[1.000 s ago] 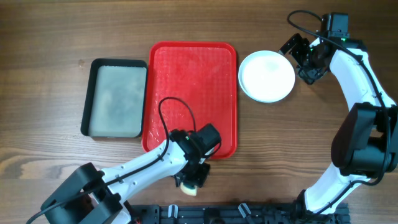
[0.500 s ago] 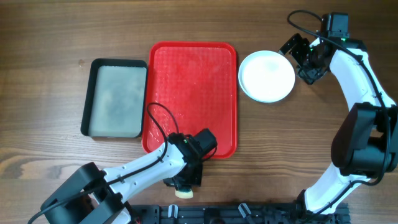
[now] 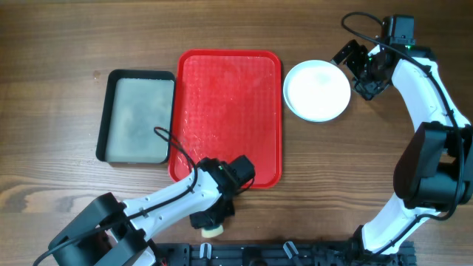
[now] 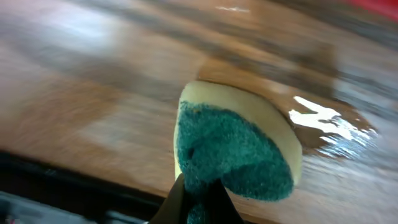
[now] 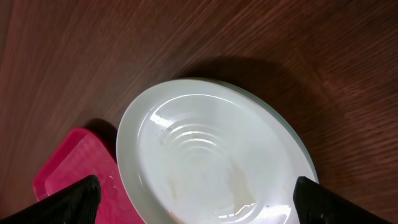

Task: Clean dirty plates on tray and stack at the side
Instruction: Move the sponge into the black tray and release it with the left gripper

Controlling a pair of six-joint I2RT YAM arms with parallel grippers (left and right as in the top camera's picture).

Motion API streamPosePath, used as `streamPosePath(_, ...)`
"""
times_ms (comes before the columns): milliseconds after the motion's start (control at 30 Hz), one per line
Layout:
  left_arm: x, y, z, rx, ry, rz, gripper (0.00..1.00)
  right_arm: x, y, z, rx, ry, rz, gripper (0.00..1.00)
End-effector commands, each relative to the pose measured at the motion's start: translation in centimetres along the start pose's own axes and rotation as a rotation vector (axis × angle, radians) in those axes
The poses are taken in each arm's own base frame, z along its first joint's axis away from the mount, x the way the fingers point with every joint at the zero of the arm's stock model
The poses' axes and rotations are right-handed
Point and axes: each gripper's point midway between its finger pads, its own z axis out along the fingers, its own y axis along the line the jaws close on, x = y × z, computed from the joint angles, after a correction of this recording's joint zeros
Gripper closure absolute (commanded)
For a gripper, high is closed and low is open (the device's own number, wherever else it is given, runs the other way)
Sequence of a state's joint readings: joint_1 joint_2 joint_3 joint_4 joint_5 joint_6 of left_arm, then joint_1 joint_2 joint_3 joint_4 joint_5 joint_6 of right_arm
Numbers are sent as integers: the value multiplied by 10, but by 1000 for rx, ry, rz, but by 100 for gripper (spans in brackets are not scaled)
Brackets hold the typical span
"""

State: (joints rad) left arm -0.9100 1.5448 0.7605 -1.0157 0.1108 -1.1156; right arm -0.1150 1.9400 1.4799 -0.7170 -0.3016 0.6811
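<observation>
The grey tray [image 3: 145, 122] lies outward and to my left gripper's left in the overhead view, so I should carry the sponge there next and release it inside.
The red tray [image 3: 229, 111] lies bare in the middle of the table, and its corner [image 5: 68, 171] also shows in the right wrist view. On the wood just right of it rests a white plate [image 3: 317, 90] [image 5: 211, 155], with a thin pale rim of another plate showing under it. My right gripper [image 3: 355, 70] [image 5: 196, 202] hovers open over the plate's right side, holding nothing. By the table's front edge, my left gripper [image 3: 211, 222] [image 4: 199, 208] is shut on a green-and-yellow sponge [image 3: 212, 230] [image 4: 233, 149], in front of the tray.
A grey tray with a black rim [image 3: 137, 117] sits left of the red tray. A wet patch [image 4: 323, 121] glints on the wood beside the sponge. A black rail [image 3: 259, 255] runs along the table's front edge.
My left gripper has carried the sponge left and nearer the table's front edge. The right arm and the plates have not moved.
</observation>
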Motion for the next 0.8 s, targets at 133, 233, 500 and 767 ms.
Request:
streamPosePath(133, -3, 22, -7, -55, -59, -193, 96, -9, 6, -10, -6, -42, 2, 0)
streamPosePath(233, -6, 38, -20, -68, -119, -263, 96, -9, 6, -10, -6, -42, 2, 0)
streamPosePath(500, -26, 27, -76, 255, -254, -315, 96, -9, 6, -10, -6, -42, 2, 0)
streamPosePath(767, -97, 29, -137, 461, -419, -323, 96, -9, 6, -10, -6, -42, 2, 0)
